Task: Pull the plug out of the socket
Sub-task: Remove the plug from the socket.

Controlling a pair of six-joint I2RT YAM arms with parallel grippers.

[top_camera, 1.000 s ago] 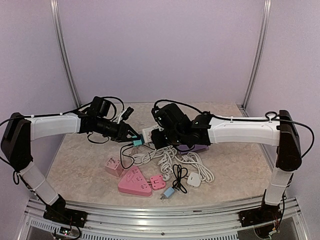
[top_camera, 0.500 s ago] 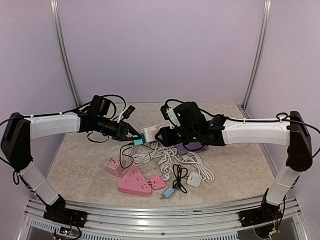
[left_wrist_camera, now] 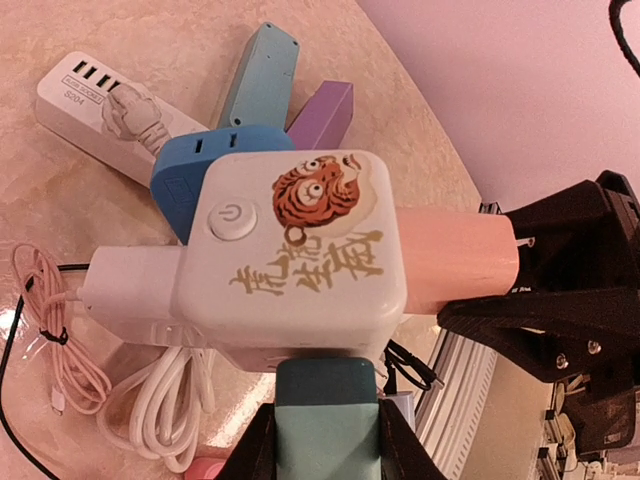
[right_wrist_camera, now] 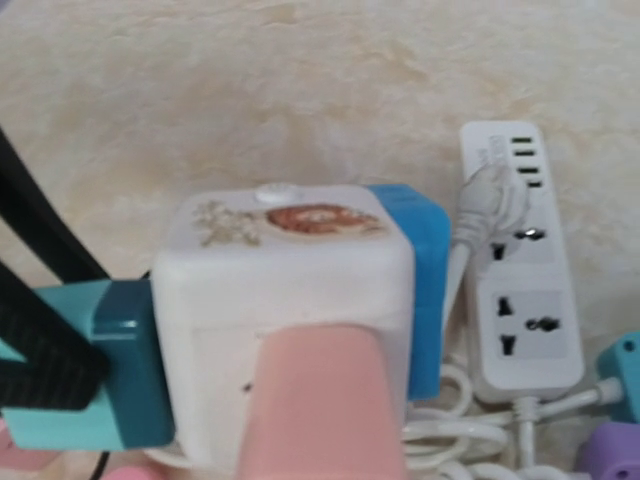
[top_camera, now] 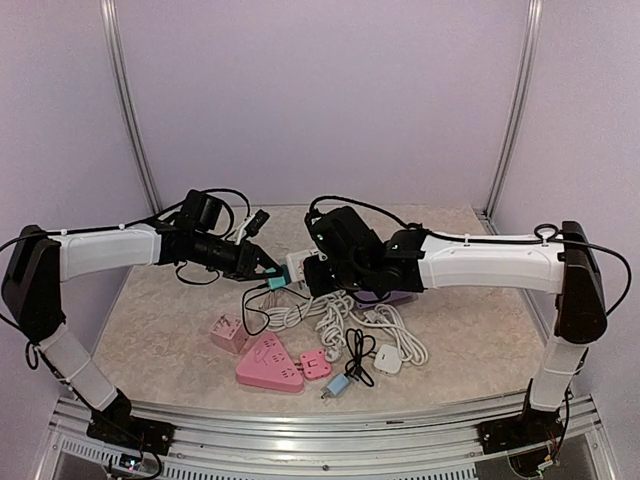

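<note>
My left gripper pulls the teal plug left in the top view next, then down to the tabletop by the pink cube adapter, as the socket still holds it.
A white cube socket (left_wrist_camera: 300, 250) with a tiger picture hangs between my two grippers above the table; it also shows in the top view (top_camera: 298, 267). My left gripper (left_wrist_camera: 326, 445) is shut on a teal plug (left_wrist_camera: 328, 395) that sits in the cube's near face. My right gripper (left_wrist_camera: 525, 270) is shut on a pink plug (left_wrist_camera: 455, 260) in an adjacent face. In the right wrist view the pink plug (right_wrist_camera: 320, 410) runs out of the frame's bottom and hides my fingers. A blue plug (right_wrist_camera: 425, 290) sits in a third face.
A white power strip (right_wrist_camera: 520, 270) lies on the table beneath. Coiled white cables (top_camera: 340, 315), a pink triangular strip (top_camera: 268, 365), a pink cube adapter (top_camera: 228, 332), a white plug (top_camera: 388, 360) and a purple adapter (top_camera: 385, 295) lie in front.
The right arm swung out to the right half a second ago and is now back at the left by the cube. The left gripper and teal plug have barely moved.
</note>
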